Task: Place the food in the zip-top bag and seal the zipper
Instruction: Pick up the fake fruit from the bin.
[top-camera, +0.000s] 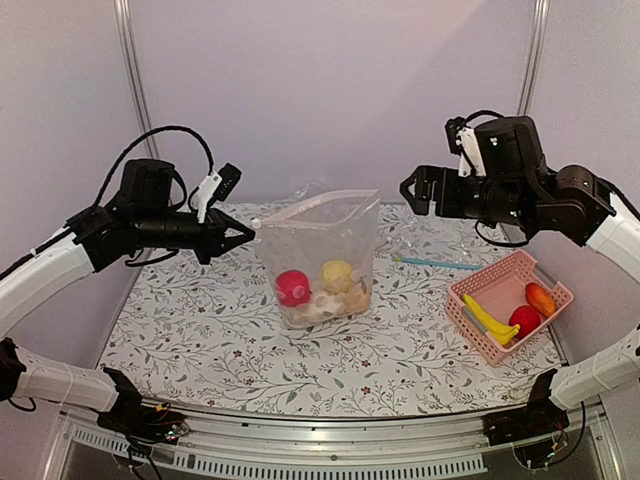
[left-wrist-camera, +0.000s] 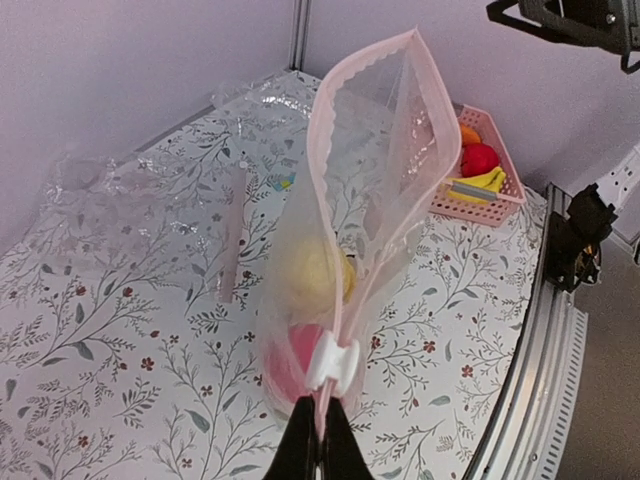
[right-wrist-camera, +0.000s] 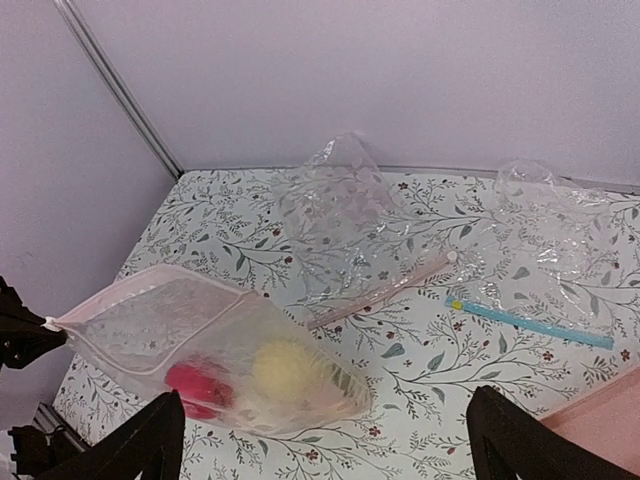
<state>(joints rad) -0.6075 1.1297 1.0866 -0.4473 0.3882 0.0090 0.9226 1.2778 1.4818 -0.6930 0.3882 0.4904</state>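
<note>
The basket's red fruit (top-camera: 525, 319) isn't in the bag yet and is below my right gripper and to its right in the top view. I will move that way and go down around it.
A clear zip-top bag (top-camera: 320, 240) with a pink zipper rim stands in the middle of the table with its mouth open. Inside it are a red fruit (top-camera: 292, 287), a yellow lemon (top-camera: 336, 274), a white cauliflower (top-camera: 318, 306) and an orange piece (top-camera: 356, 298). My left gripper (top-camera: 245, 237) is shut on the bag's left top corner, just behind the white slider (left-wrist-camera: 332, 365). The wrist view shows the jaws (left-wrist-camera: 322, 440) pinching the pink edge. My right gripper (top-camera: 415, 190) is open and empty, high above the table to the bag's right.
A pink basket (top-camera: 485, 272) at the right holds a banana (top-camera: 488, 320), a red fruit (top-camera: 524, 320) and an orange-red fruit (top-camera: 541, 298). Crumpled clear bags (right-wrist-camera: 340, 200) lie at the back, one with a teal strip (right-wrist-camera: 530, 325).
</note>
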